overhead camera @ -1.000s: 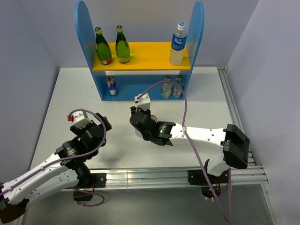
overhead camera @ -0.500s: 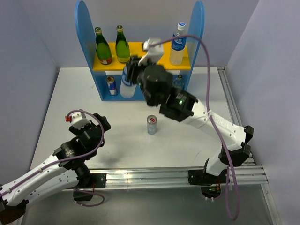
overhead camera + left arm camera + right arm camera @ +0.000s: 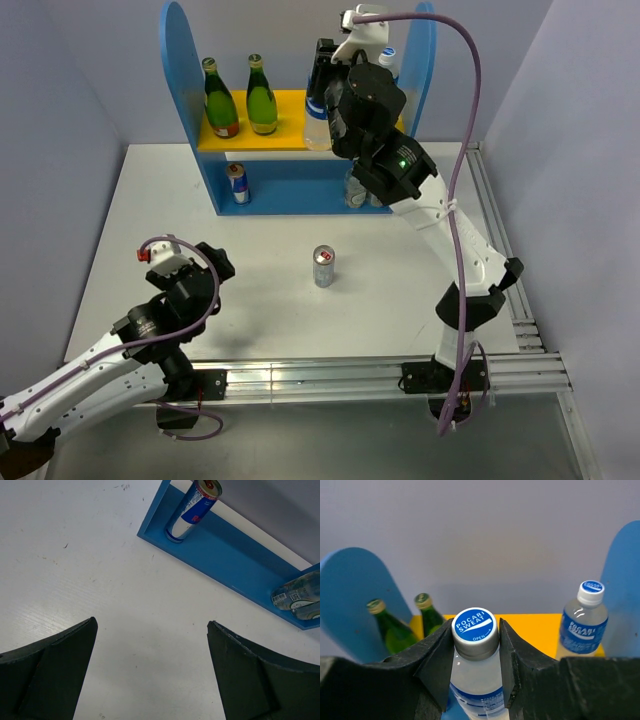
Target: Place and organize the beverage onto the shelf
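Note:
My right gripper needs to carry the water bottle away from my base and onto the yellow board (image 3: pixel 290 110), toward the matching bottle.
The blue shelf (image 3: pixel 178 60) carries two green glass bottles (image 3: pixel 220 100) (image 3: pixel 262 97) at the left of its yellow upper board (image 3: pixel 290 110). A blue-capped water bottle (image 3: pixel 583 622) stands at the board's right end. My right gripper (image 3: pixel 475 627) is shut on the cap of a second water bottle (image 3: pixel 317 128), holding it upright over the board's middle. One silver can (image 3: pixel 237 183) stands on the lower tier, and another can (image 3: pixel 323 267) stands on the table. My left gripper (image 3: pixel 150 625) is open low over the table, with nothing between its fingers.
Clear bottles (image 3: pixel 299 596) sit at the right end of the lower tier. The right arm (image 3: pixel 440 220) stretches over the table's right side up to the shelf. Grey walls close in the table, and a metal rail (image 3: pixel 380 372) runs along its near edge.
My right arm has lifted the water bottle off the table and carried it back and up to the upper board. The can that stood beside it is now in plain view. The left arm has barely moved.

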{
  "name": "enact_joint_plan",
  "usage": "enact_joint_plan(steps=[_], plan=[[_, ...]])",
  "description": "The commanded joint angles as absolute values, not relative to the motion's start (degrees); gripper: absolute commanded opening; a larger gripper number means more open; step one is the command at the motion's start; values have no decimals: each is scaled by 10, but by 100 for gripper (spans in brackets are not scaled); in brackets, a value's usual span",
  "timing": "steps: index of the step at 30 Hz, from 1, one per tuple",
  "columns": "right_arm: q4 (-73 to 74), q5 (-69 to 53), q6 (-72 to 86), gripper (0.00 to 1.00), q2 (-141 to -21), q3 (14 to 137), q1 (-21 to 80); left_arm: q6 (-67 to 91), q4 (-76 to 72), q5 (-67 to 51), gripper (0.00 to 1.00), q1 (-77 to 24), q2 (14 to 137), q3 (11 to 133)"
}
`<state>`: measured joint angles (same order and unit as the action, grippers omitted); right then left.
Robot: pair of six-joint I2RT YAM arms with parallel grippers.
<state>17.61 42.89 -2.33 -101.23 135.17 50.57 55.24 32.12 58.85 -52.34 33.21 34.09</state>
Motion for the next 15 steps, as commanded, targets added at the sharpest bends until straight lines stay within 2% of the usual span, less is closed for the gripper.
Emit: enact_joint_plan(steps=[1, 15], plan=[[71, 384, -50, 0, -1005, 1393, 472, 551, 307, 591, 98, -526, 334, 340], [11, 342, -54, 0, -1053, 1393, 382, 550, 308, 589, 98, -526, 330, 341]])
